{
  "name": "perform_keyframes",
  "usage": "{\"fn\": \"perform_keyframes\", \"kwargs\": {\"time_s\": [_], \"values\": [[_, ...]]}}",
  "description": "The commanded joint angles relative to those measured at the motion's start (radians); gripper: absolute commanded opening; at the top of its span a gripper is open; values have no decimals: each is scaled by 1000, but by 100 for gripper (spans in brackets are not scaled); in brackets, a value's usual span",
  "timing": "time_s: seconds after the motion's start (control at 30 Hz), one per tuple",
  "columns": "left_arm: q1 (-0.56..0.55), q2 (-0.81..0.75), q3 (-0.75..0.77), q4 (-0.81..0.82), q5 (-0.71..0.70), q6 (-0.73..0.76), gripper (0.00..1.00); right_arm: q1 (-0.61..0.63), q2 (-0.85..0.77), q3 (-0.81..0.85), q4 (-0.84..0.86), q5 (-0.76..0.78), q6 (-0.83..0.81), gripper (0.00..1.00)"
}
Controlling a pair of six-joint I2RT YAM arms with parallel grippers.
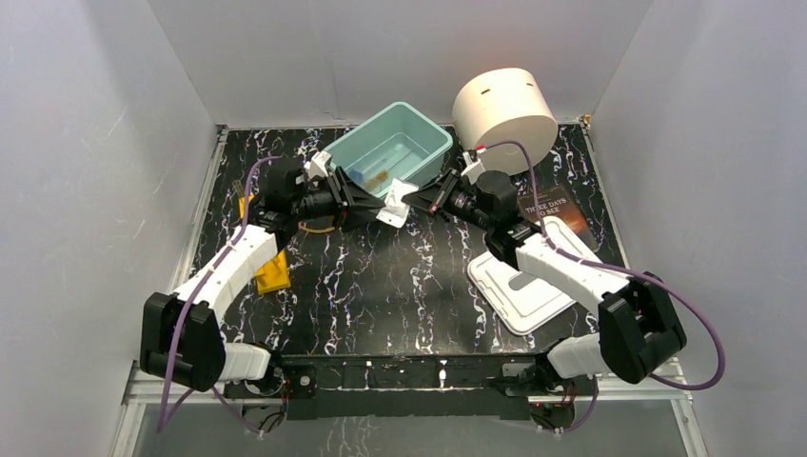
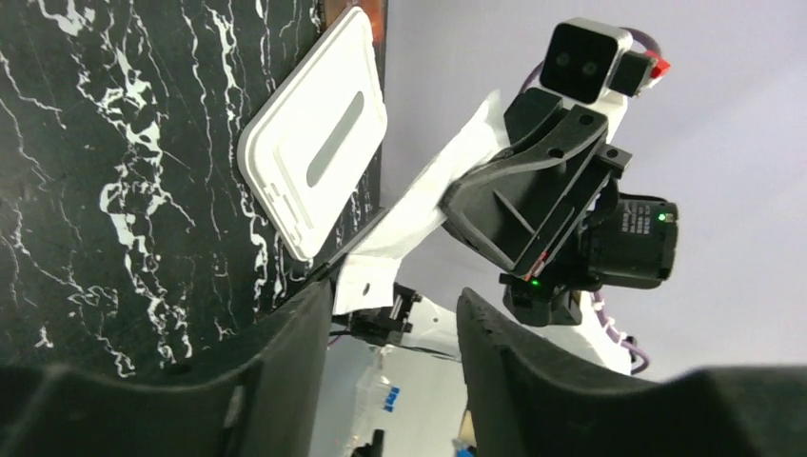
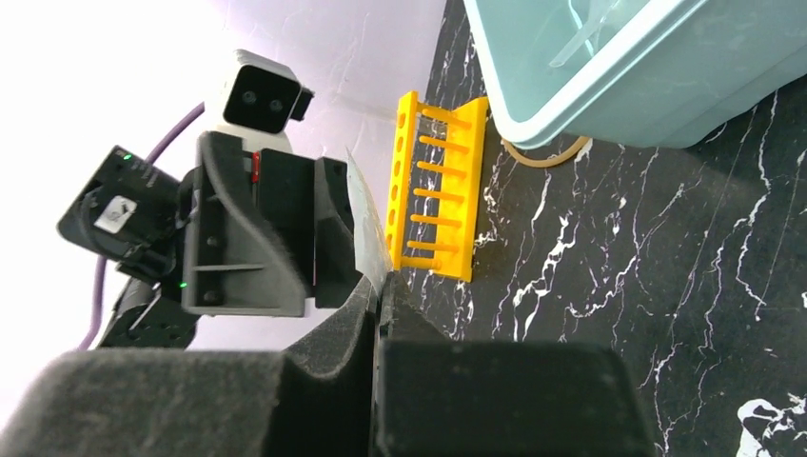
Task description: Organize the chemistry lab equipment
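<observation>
The teal bin already holds small items, so I will swing my right gripper outward over the bin's open inside and let go of the packet [image 1: 395, 206] there.
A white flat packet [image 1: 395, 206] hangs in the air between my two grippers, just in front of the teal bin [image 1: 430, 143]. My right gripper [image 1: 422, 199] is shut on its edge; in the right wrist view the thin sheet [image 3: 364, 224] rises from the closed fingers [image 3: 379, 282]. My left gripper [image 1: 369, 204] is open, and the packet's end [image 2: 369, 278] sits at the mouth of its jaws [image 2: 395, 297]. Amber rubber tubing [image 1: 319, 228] lies on the table by the bin, also seen in the right wrist view [image 3: 538, 158]. Small items [image 1: 377, 176] lie inside the bin.
A big cream cylinder [image 1: 504, 107] stands at the back right. A dark book [image 1: 559, 209] and a white lid [image 1: 521, 290] lie on the right. A yellow rack [image 1: 272, 273] lies under the left arm. The two wrists are close together.
</observation>
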Motion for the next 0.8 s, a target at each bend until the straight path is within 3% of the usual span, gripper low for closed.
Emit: {"fn": "perform_keyframes", "kwargs": {"time_s": [0.0,0.1,0.37,0.63,0.77], "values": [[8,0,105,-211,-69,106,60,-14,30,132,-98,4,-111,3],[14,0,172,-398,-212,218,73,-31,85,247,-203,52,-191,2],[16,-36,306,-683,-595,436,77,-55,381,620,-417,207,-264,2],[17,-38,337,-762,-840,497,78,-48,715,988,-573,373,-343,3],[17,-9,344,-771,-896,513,77,-25,872,1194,-667,423,-404,4]]}}
